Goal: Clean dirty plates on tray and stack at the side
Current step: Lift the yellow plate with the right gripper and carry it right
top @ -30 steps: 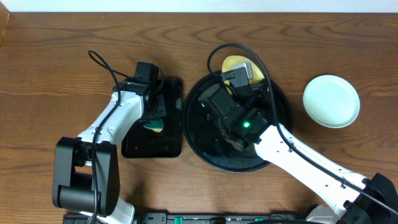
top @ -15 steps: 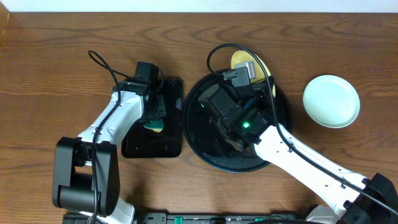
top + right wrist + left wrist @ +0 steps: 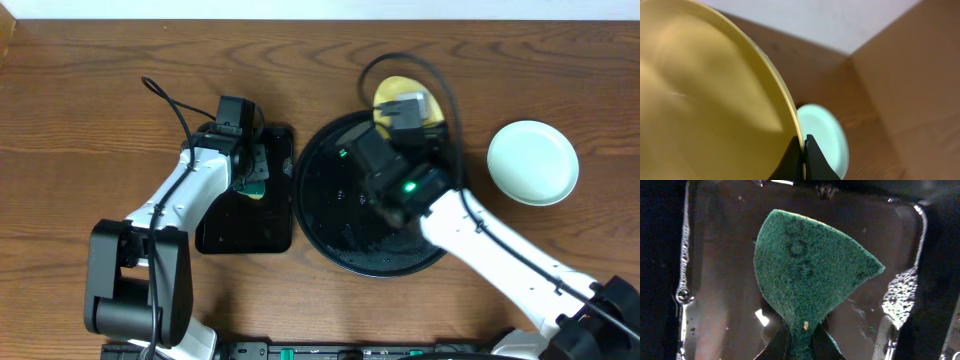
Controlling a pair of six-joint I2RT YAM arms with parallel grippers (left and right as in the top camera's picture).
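My right gripper moves over the light blue plate point(image 3: 533, 162) point(image 3: 824, 137) next and comes down to release, since that plate lies below, to the right in the overhead view.
My right gripper point(image 3: 803, 150) is shut on the rim of the pale yellow plate point(image 3: 710, 100) and holds it tilted above the back edge of the large round black tray point(image 3: 330, 215); from overhead the yellow plate point(image 3: 392, 92) shows behind the wrist. A light blue plate point(image 3: 533, 162) lies on the table right of the tray, also in the right wrist view point(image 3: 827, 135). My left gripper point(image 3: 800, 342) is shut on a green sponge point(image 3: 810, 270), held over the small rectangular black tray point(image 3: 245, 225). The sponge also shows from overhead point(image 3: 256, 178).
The rectangular tray point(image 3: 710, 280) holds water with bubbles at its edges. The round tray's floor looks wet. A black cable point(image 3: 165, 100) loops over the table behind the left arm. A white wall runs along the table's far edge.
My right gripper has moved right and toward the back with the yellow plate. The sponge in my left gripper has moved a little toward the far end of the rectangular tray.
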